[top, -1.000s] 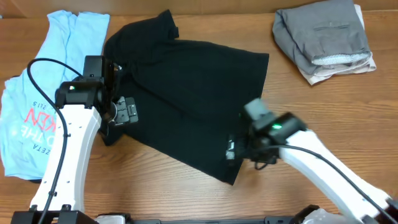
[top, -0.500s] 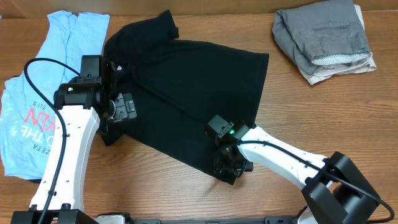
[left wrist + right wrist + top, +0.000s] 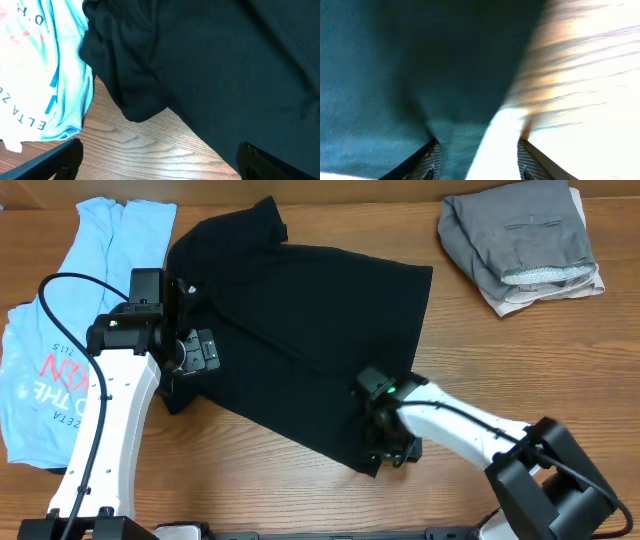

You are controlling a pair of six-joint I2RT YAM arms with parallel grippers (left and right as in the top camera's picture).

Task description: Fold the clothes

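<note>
Next I need to move my open left gripper down onto the black shirt's near sleeve corner (image 3: 177, 402) to pinch it, since bare wood keeps it clear of the blue shirt (image 3: 60, 330).
The black T-shirt (image 3: 310, 320) lies spread out across the middle of the table, collar end to the left. The light blue shirt (image 3: 60, 330) with red-and-white lettering lies crumpled at the left. My left gripper (image 3: 200, 355) hovers open over the black shirt's left sleeve edge. In the left wrist view its fingers (image 3: 160, 149) are wide apart above bare wood, with the black shirt (image 3: 210, 60) and the blue shirt (image 3: 30, 65) ahead. My right gripper (image 3: 385, 448) is at the shirt's near hem corner. In the blurred right wrist view its fingers (image 3: 477, 145) are partly closed and straddle the black hem edge (image 3: 420, 60).
A folded grey garment (image 3: 520, 240) on a beige one sits at the back right. Bare wooden table (image 3: 250, 470) shows along the front edge and to the right of the black shirt. The left arm's cable loops above the blue shirt.
My right arm came down onto the black shirt's near hem corner. The left arm and both shirts have stayed put.
</note>
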